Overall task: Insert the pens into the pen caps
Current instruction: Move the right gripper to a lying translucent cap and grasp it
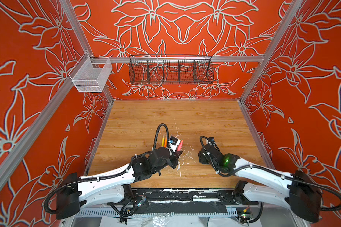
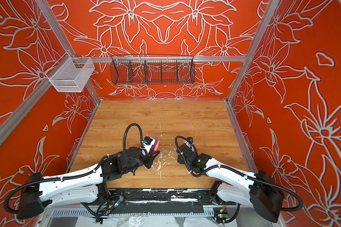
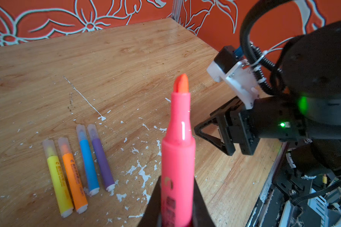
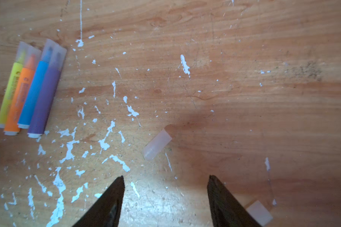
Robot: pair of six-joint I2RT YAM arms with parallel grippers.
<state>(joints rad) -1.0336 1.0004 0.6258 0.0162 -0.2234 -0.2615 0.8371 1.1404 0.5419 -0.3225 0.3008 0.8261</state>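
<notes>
The right gripper lowers and closes around the middle of the loose clear pen cap (image 4: 157, 145) next, since that lies below it, just beyond the fingers.
My left gripper (image 3: 177, 180) is shut on a pink-red pen (image 3: 178, 137), which sticks out of the jaws with its bare orange-red tip pointing away; both top views show that pen (image 1: 180, 144) (image 2: 157, 144) raised beside the left wrist. Yellow (image 3: 57, 176), orange (image 3: 74, 175), blue (image 3: 88, 161) and purple (image 3: 102, 161) pens lie side by side on the wood, each wearing a clear cap. My right gripper (image 4: 165, 177) hangs open over the table. A loose clear pen cap (image 4: 157, 145) lies just beyond its fingertips. Another cap (image 4: 259, 213) shows partly behind one finger.
White paint flecks (image 4: 69, 149) scatter over the wooden table (image 1: 205, 121). A black wire basket (image 1: 170, 70) and a white mesh basket (image 1: 91, 75) hang on the rails. The right arm (image 3: 283, 118) stands close beside the held pen. A black rail (image 1: 185, 194) runs along the front edge.
</notes>
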